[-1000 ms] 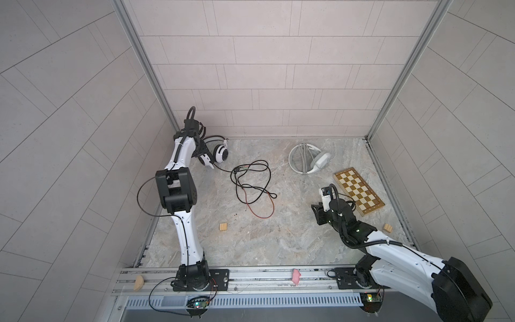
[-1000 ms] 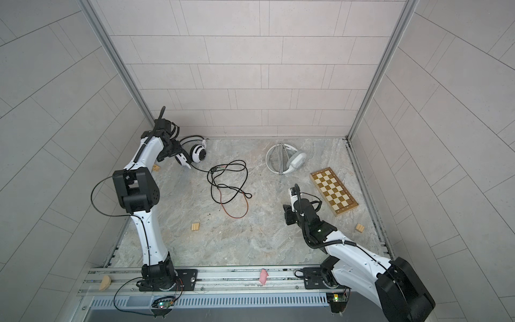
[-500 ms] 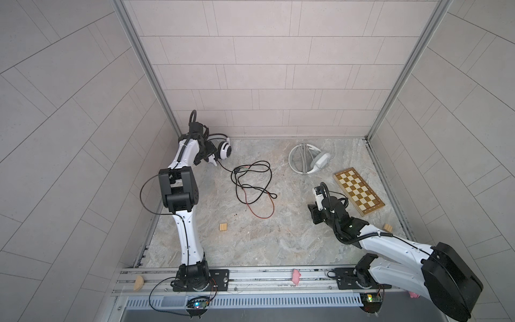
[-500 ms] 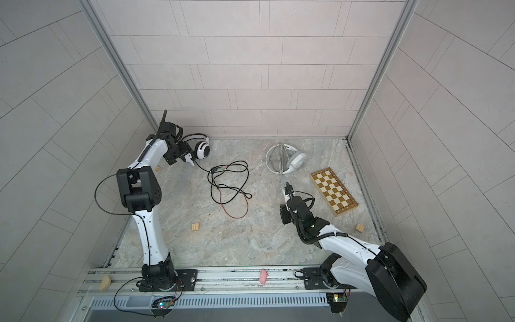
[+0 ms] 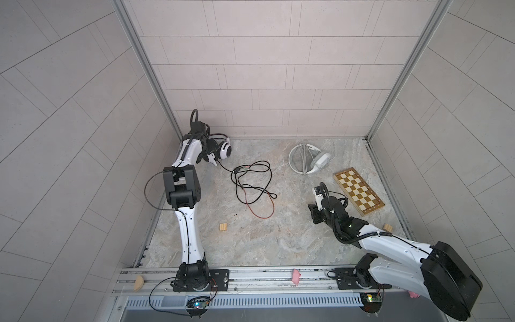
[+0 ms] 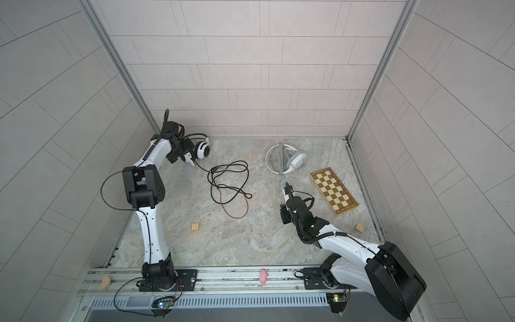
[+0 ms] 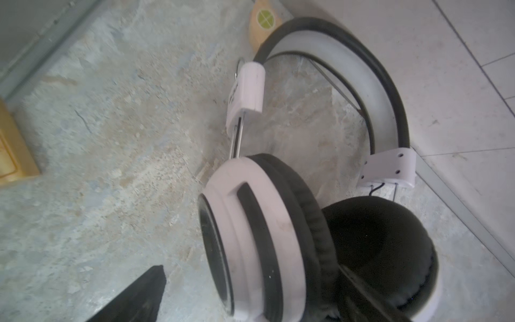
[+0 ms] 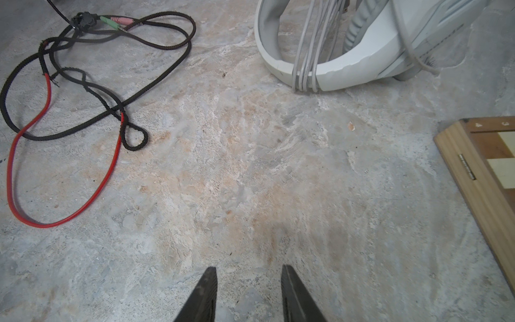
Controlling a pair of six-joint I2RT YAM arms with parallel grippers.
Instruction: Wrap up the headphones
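My left gripper will ease sideways toward the black-and-white headphones next and come onto the upper cup's striped shell, because a gap shows beside one fingertip.
White headphones with black-striped round cups sit at the back left by the wall. Their black-red cable sprawls loose on the floor. My left gripper is open and straddles one cup, with a gap showing beside one finger. Pale-grey headphones lie at the back right, whitish cable wound round the band. My right gripper is open and empty, low over bare floor.
A wooden chessboard lies right of the right gripper. Small wooden blocks rest on the floor, another behind the white headband. Tiled walls hem in the left arm.
The left jaws have spread wider around the cup, and that wrist has shifted to the right. The right gripper has drifted a little to the left.
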